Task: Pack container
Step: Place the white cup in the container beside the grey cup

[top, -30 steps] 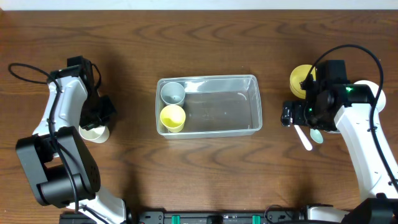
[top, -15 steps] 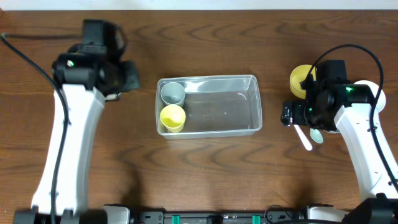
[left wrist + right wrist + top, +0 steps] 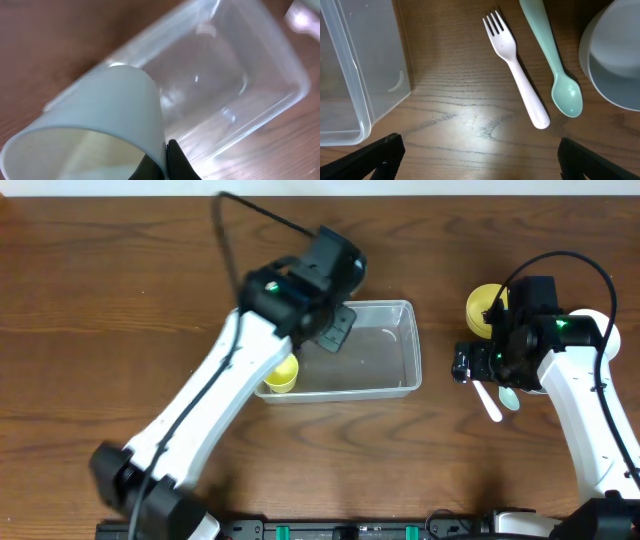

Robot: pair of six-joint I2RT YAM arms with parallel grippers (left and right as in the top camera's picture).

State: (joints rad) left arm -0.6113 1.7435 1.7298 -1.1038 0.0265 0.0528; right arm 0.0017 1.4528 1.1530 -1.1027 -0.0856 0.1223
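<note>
The left gripper comes down into the container next and sets the white cup on the container's bottom (image 3: 320, 366) (image 3: 176, 116) beside the yellow cup.
The clear plastic container (image 3: 380, 358) lies at the table's middle. My left gripper (image 3: 337, 330) hovers over its left half, shut on the rim of a white cup (image 3: 95, 117). In the left wrist view the gripper (image 3: 164, 161) pinches the cup's wall, with the container (image 3: 235, 80) below. A yellow cup (image 3: 283, 376) stands in the container's left end; the arm hides the rest of that end. My right gripper (image 3: 462, 365) is open and empty just right of the container (image 3: 355, 75), and its wrist view shows the gripper (image 3: 480, 160) over a fork and a spoon.
A white fork (image 3: 517, 75) and a teal spoon (image 3: 555, 65) lie right of the container, also seen overhead, fork (image 3: 489, 402) and spoon (image 3: 509, 396). A yellow bowl (image 3: 484, 308) and a white bowl (image 3: 615, 60) stand at the right.
My left arm lifted the white cup from the table's left side and swung right, over the container. The right arm has not moved.
</note>
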